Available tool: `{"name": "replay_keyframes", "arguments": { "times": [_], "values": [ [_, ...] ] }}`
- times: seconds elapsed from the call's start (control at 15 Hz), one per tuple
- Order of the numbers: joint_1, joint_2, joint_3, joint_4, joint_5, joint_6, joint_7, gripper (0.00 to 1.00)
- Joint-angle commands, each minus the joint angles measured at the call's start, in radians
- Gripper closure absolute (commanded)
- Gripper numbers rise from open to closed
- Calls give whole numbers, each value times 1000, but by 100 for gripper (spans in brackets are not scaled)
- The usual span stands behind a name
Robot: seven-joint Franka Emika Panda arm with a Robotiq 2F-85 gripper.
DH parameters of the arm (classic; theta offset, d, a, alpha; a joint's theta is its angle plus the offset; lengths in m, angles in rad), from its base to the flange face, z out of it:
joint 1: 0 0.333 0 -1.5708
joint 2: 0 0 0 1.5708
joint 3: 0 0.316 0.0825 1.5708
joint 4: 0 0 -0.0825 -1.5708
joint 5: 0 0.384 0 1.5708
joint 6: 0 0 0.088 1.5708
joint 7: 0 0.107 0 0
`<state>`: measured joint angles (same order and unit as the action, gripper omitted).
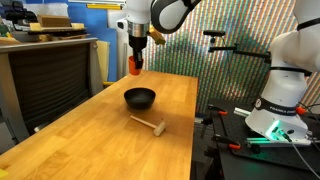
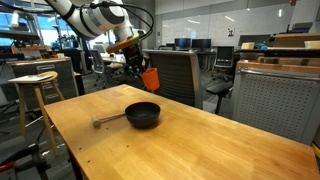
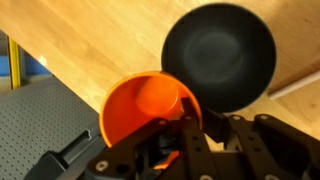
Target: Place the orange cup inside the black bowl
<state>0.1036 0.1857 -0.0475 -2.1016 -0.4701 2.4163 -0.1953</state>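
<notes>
I should move my gripper over the open middle of the black bowl (image 1: 140, 97) and go down inside to let go of the cup's rim. The bowl is empty below the hanging cup.
My gripper (image 1: 135, 60) is shut on the rim of the orange cup (image 1: 134, 66) and holds it in the air, above and behind the black bowl (image 1: 140, 97). In an exterior view the cup (image 2: 150, 79) hangs tilted above the bowl (image 2: 143, 113), slightly behind it. In the wrist view the cup (image 3: 145, 105) is open toward the camera with a finger (image 3: 190, 125) over its rim, and the empty bowl (image 3: 219, 54) lies beyond it on the wooden table (image 3: 110, 40).
A small wooden mallet (image 1: 149, 124) lies on the table in front of the bowl, also in an exterior view (image 2: 108, 119). A wooden stool (image 2: 32, 80) and office chairs (image 2: 180, 70) stand beside the table. My own robot base (image 1: 285, 95) stands off the table's side.
</notes>
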Motion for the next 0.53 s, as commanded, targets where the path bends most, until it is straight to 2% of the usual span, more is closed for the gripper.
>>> {"name": "replay_keyframes", "arguments": {
  "times": [0.0,0.27,0.47],
  "values": [
    [-52,5,2,-41,43,-86,29,95],
    [-87,82,36,-72,191,-103,-32,95],
    [-88,149,75,-69,283,-92,-65,95]
  ]
}}
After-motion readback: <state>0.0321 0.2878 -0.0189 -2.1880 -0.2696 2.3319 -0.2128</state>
